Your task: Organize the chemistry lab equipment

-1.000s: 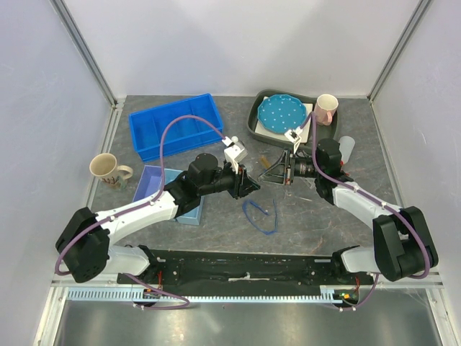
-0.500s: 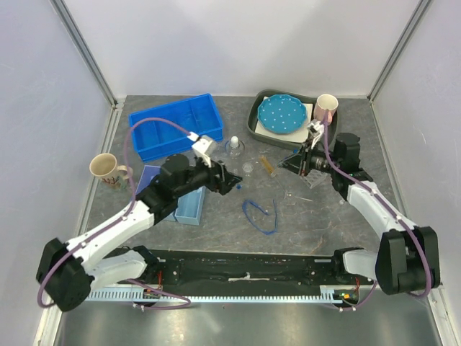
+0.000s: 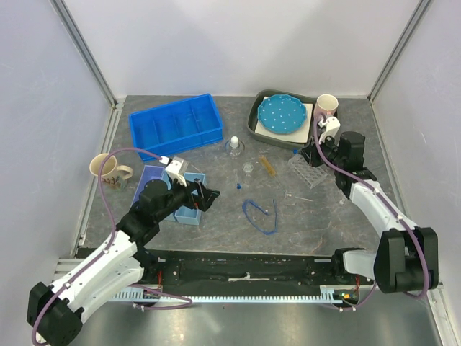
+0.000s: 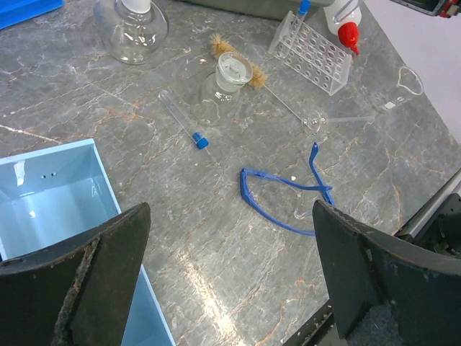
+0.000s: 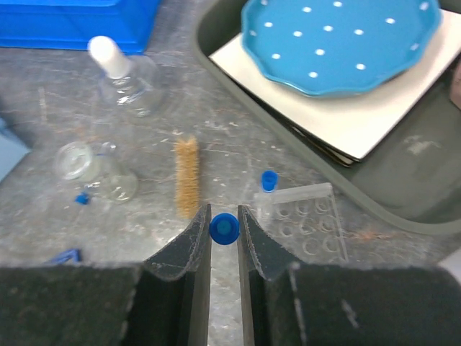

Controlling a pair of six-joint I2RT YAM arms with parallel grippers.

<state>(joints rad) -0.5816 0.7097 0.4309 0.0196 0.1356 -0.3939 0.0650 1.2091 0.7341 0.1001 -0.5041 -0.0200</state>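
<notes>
Next, my right gripper moves outward past the standing blue-capped tube and down onto the rack's far end, where open holes remain beside that tube.
My right gripper (image 5: 224, 218) is shut on a blue-capped tube (image 5: 224, 229), seen end-on, just left of the clear tube rack (image 5: 306, 220). One blue-capped tube (image 5: 269, 182) stands in the rack. In the top view the right gripper (image 3: 310, 154) hovers by the rack (image 3: 305, 171). My left gripper (image 4: 230, 277) is open and holds nothing, above bare table beside the light blue box (image 4: 50, 209). Ahead of it lie the blue safety glasses (image 4: 284, 200), a loose blue-capped tube (image 4: 184, 121), a small flask (image 4: 223, 83), the dropper bottle (image 4: 133, 29) and the red-capped squeeze bottle (image 4: 347, 25).
An amber brush (image 5: 186, 176) lies left of the rack. A grey tray (image 3: 256, 124) with the polka-dot plate (image 3: 281, 114) and a pink mug (image 3: 326, 108) stand at the back right. A blue bin (image 3: 175, 125) stands back left, a beige mug (image 3: 106, 169) at the left.
The left gripper has opened and drawn back from the table's middle toward the near left. The right gripper has carried its tube back and to the right, up to the rack.
</notes>
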